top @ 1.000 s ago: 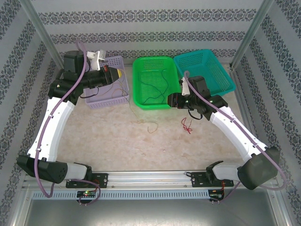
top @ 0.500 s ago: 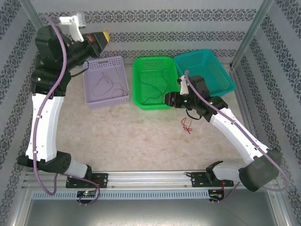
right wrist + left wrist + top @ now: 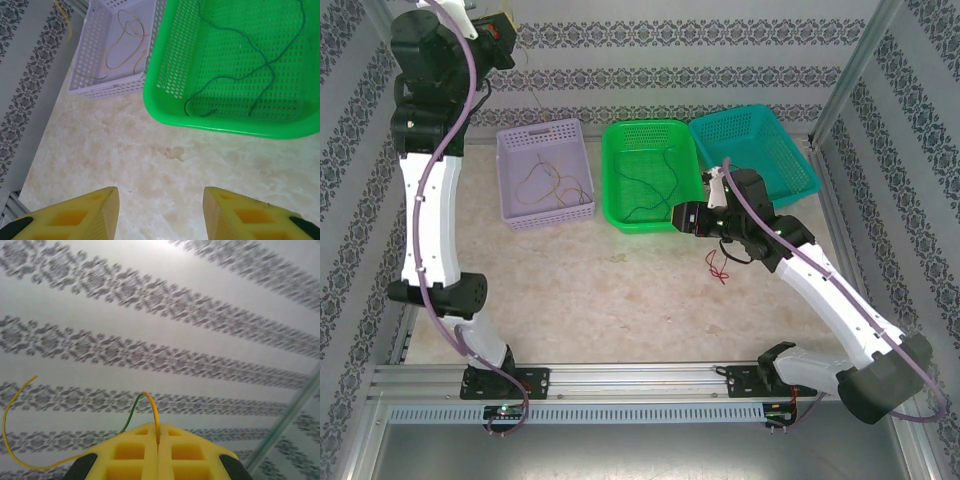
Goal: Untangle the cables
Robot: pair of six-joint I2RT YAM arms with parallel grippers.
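I will next bring the yellow cable [image 3: 152, 405] down with my left gripper over the purple basket holding the orange-brown cables, then release it.
My left gripper [image 3: 159, 440] is raised high against the patterned back wall [image 3: 506, 22]. Its yellow jaws are shut on a thin yellow cable [image 3: 152, 405], which loops out to the left with a green strand beside it. Thin orange-brown cables [image 3: 548, 184] lie in the purple basket [image 3: 512, 150]. A dark green cable [image 3: 650, 190] lies in the green basket [image 3: 640, 224]. A red cable [image 3: 718, 268] lies on the table. My right gripper [image 3: 678, 217] hovers open over bare table [image 3: 160, 210], just in front of the green basket [image 3: 220, 127]. Nothing is between its fingers.
A teal basket [image 3: 798, 160] stands at the back right, touching the green one. Metal frame posts [image 3: 850, 70] rise at both back corners. The purple basket [image 3: 95, 90] and its orange cables [image 3: 125, 45] lie ahead-left of my right gripper.
My left arm has swung up from the purple basket to the top left corner, carrying the yellow cable; the pale strand on the table has gone. The right gripper barely shifted.
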